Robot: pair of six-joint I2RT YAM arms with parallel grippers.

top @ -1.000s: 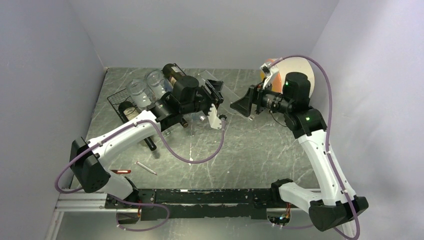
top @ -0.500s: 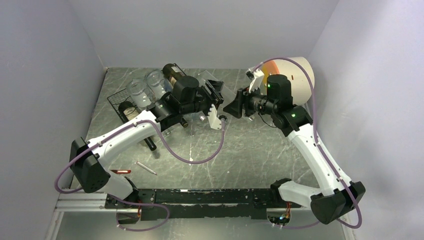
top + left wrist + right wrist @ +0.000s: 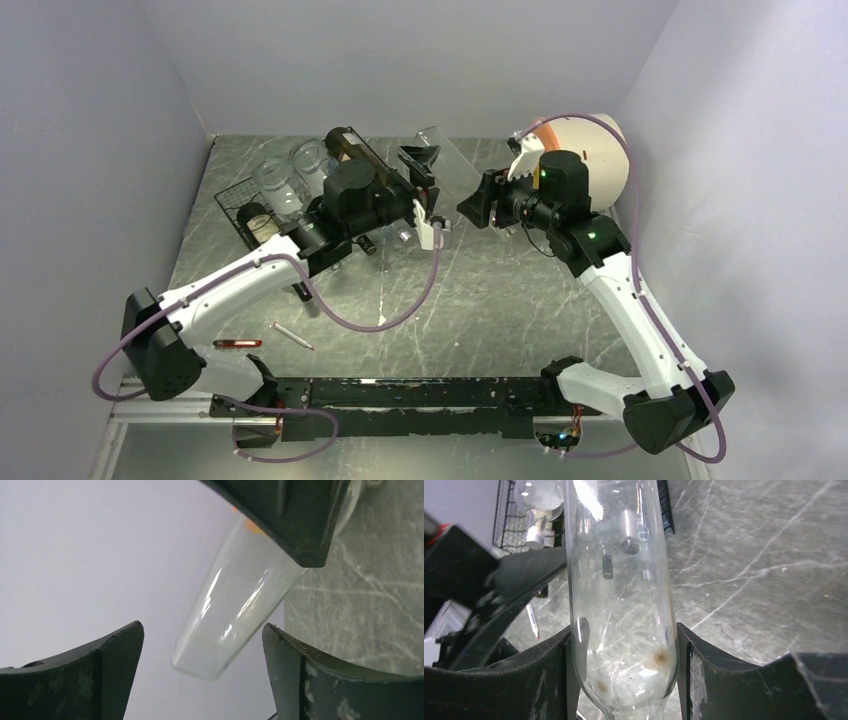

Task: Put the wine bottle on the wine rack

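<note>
My right gripper goes to the left in the top view and down onto the wine rack's mesh next, and releases, as bare mesh [image 3: 238, 197] [image 3: 513, 532] shows beside the wine rack's clear bottles.
The wine bottle [image 3: 621, 580] is clear empty glass, and my right gripper [image 3: 624, 667] is shut on it near its shoulder, both pads pressed to the glass. Seen from above, the wine bottle [image 3: 450, 165] hangs over the table's back middle, slanting up-left from the right gripper [image 3: 480, 203]. My left gripper [image 3: 202, 627] stands open around the bottle's base [image 3: 215, 650] without touching it; from above the left gripper [image 3: 427, 188] faces the right one. The wine rack [image 3: 236, 203], black wire, sits at the back left, with its mesh [image 3: 506, 520] showing in the right wrist view.
The rack holds two clear bottles [image 3: 290, 175] and a dark bottle [image 3: 345, 145]; another dark bottle [image 3: 300, 288] lies in it too, its neck sticking out in front. A pen [image 3: 290, 335] and a red marker [image 3: 237, 343] lie near the left base. A tan round object [image 3: 595, 150] stands behind the right arm.
The right gripper moved in leftward and closed on the bottle. The left gripper then opened, letting go of it, and its arm shifted slightly.
</note>
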